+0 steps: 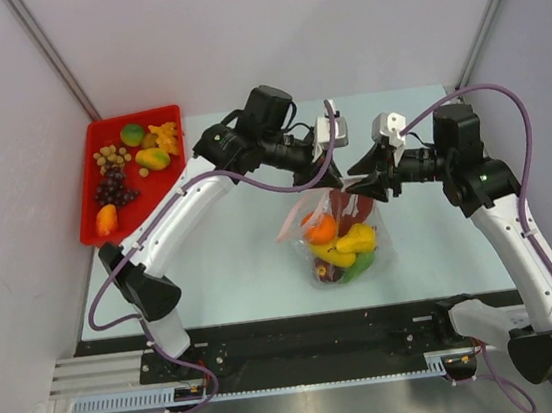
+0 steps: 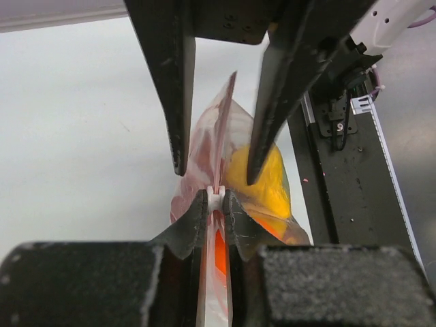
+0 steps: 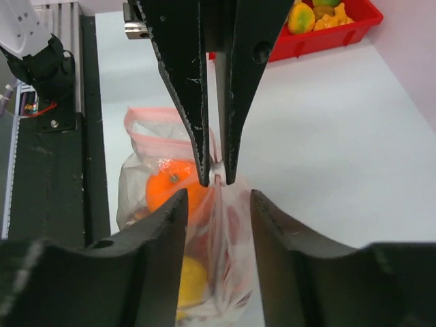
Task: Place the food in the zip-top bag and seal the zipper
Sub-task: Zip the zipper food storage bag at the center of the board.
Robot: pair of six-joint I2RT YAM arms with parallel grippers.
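Observation:
The left gripper goes left in the top view next, then back and down to release on the near tabletop, since the zipper's loop gapes.
The clear zip-top bag hangs upright at the table's middle, holding an orange fruit, a yellow one, a green one and a dark one. My left gripper is shut on the white slider of the red-pink zipper at the bag's top edge, and it also shows in the top view. My right gripper is open, with its fingers on either side of the bag's top just beside the left gripper's tips, and it shows in the top view. The orange fruit shows through the plastic.
A red tray at the far left corner holds more toy food: a dark grape bunch, a mango and a small orange piece. The black base rail runs along the near edge.

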